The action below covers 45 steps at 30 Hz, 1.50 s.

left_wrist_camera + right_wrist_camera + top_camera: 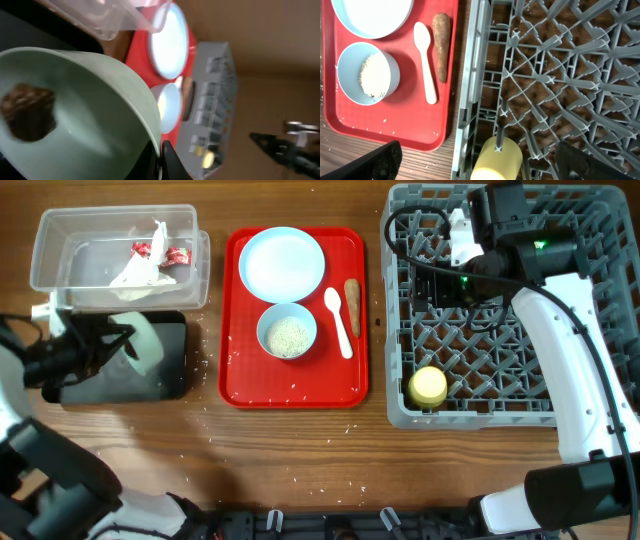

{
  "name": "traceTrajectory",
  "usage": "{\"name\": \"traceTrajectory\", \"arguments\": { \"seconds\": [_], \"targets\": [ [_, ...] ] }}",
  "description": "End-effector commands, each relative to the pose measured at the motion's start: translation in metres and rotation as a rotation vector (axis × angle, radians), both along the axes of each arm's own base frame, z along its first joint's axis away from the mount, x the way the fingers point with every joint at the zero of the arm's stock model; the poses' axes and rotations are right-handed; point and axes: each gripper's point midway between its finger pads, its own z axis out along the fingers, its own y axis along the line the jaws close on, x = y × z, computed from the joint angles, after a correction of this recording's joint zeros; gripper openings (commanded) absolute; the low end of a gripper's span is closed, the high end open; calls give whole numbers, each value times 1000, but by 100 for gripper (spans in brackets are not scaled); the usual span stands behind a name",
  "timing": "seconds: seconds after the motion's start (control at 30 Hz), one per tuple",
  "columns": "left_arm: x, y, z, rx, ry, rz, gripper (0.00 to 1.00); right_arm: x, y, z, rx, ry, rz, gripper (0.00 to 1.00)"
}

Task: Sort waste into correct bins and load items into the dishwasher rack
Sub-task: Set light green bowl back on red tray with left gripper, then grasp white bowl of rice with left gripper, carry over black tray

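My left gripper tips the brown lump (27, 112) inside the bowl onto the black tray next, and then it will carry the bowl down beside the pale blue bowl on the red tray.
My left gripper (126, 340) is shut on the rim of the mint-green bowl (147, 346) and holds it tipped on its side over the black tray (170, 375). In the left wrist view the fingers (161, 159) pinch the bowl's rim (100, 115), and a small brown lump (27, 112) sits inside. The clear tub (60, 240) holds the tissue and wrapper scraps (150, 262). My right gripper (485, 167) is open above the dishwasher rack (520, 412), farther back than the yellow cup (497, 160), which lies in the rack (428, 386).
The red tray (240, 385) carries the pale blue plate (282, 262), the pale blue bowl (287, 332) with rice, the white spoon (338, 322) and the brown carrot-shaped stick (352, 293). Rice grains lie scattered on the tray and table.
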Motion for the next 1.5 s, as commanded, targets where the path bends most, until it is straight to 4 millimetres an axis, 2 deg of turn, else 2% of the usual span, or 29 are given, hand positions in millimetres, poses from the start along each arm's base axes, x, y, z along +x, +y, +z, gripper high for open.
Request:
{"name": "traceTrajectory", "arguments": {
  "seconds": [0.0,0.07,0.1,0.2,0.3,0.37,0.43,0.57,0.63,0.67,0.77,0.8,0.83,0.87,0.93,1.03,1.1,1.17,1.2,1.23,1.27,1.33,1.4,1.47],
  "targets": [
    [6,19,1,-202,-116,72,4,3,1,6,-19,-30,42,100],
    [5,32,-12,-303,-55,142,4,3,1,6,-19,-32,45,100],
    [7,34,-12,-333,-66,154,4,3,1,6,-19,-33,45,100],
    [14,35,11,-504,-85,209,4,2,1,6,-20,-28,45,100],
    [16,37,23,-611,-77,240,4,1,1,5,-21,-26,45,100],
    [16,44,18,-573,-85,246,4,2,1,6,-21,-26,46,100],
    [10,54,-1,-472,-36,265,4,2,1,5,-21,-26,46,100],
    [9,45,2,-464,-41,239,4,2,1,6,-21,-27,46,100],
    [8,13,4,-363,-56,113,4,2,1,6,-21,-27,45,100],
    [5,-15,-1,-286,6,20,4,2,1,6,-20,-30,46,100],
    [0,-80,-9,-111,88,-216,4,5,1,7,-18,-41,45,100],
    [-1,-110,-13,-59,95,-323,4,6,2,7,-18,-45,46,100],
    [-5,-136,-26,13,168,-402,4,7,2,6,-18,-47,46,100],
    [-13,-154,-48,152,296,-451,4,7,2,5,-18,-47,46,100],
    [-25,-166,-76,413,462,-461,4,7,2,5,-18,-46,46,100],
    [-34,-185,-95,741,501,-498,4,7,2,5,-17,-46,45,100],
    [-33,-199,-99,824,463,-517,5,7,2,5,-18,-45,45,100],
    [-32,-227,-100,845,390,-579,15,7,2,5,-18,-43,45,100],
    [-33,-234,-100,849,372,-595,19,7,2,5,-18,-43,45,100],
    [-34,-239,-100,851,362,-607,28,7,2,5,-18,-43,45,100],
    [-37,-244,-100,855,353,-625,63,7,2,5,-18,-43,45,100],
    [-39,-253,-99,865,324,-665,84,7,2,5,-18,-43,45,100],
    [-33,-264,-90,876,256,-708,89,7,2,5,-18,-43,45,100],
    [-13,-275,-78,889,136,-732,93,7,2,5,-18,-43,45,100]
  ]
}}
